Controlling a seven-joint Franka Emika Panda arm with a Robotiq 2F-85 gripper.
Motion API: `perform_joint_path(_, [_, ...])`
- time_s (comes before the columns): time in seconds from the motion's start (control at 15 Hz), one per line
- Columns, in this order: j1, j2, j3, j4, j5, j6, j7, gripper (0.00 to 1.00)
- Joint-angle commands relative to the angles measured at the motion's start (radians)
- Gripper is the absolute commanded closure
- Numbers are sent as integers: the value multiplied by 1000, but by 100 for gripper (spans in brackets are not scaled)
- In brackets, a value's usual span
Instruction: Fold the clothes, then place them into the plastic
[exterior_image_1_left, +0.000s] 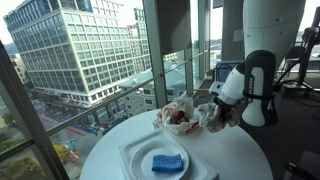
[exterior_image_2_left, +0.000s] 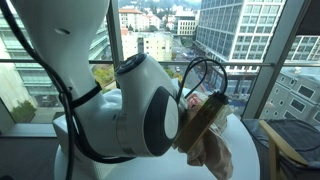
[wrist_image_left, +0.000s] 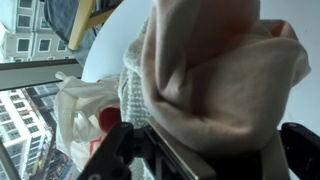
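The cloth still hangs outside the bag, so I will swing my gripper across toward the crumpled plastic bag and over it, and release the cloth there.
A beige cloth fills most of the wrist view and hangs bunched from my gripper, which is shut on it. In both exterior views the gripper holds the cloth just above the round white table. A crumpled clear plastic bag with red print lies on the table right beside the cloth. It also shows at the left of the wrist view. The fingertips are hidden by the cloth.
A white tray holding a blue sponge sits at the table's front. Glass windows with a railing run close behind the table. A chair stands beside the table. The arm's body blocks much of that view.
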Motion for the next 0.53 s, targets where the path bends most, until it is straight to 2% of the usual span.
perform_joint_path(0.0, [1, -91, 15, 55, 115, -41, -37, 86])
perform_joint_path(0.27, [-108, -124, 132, 194, 122, -84, 9, 86])
perform_joint_path(0.47, [-256, -115, 288, 319, 75, -128, 41, 85])
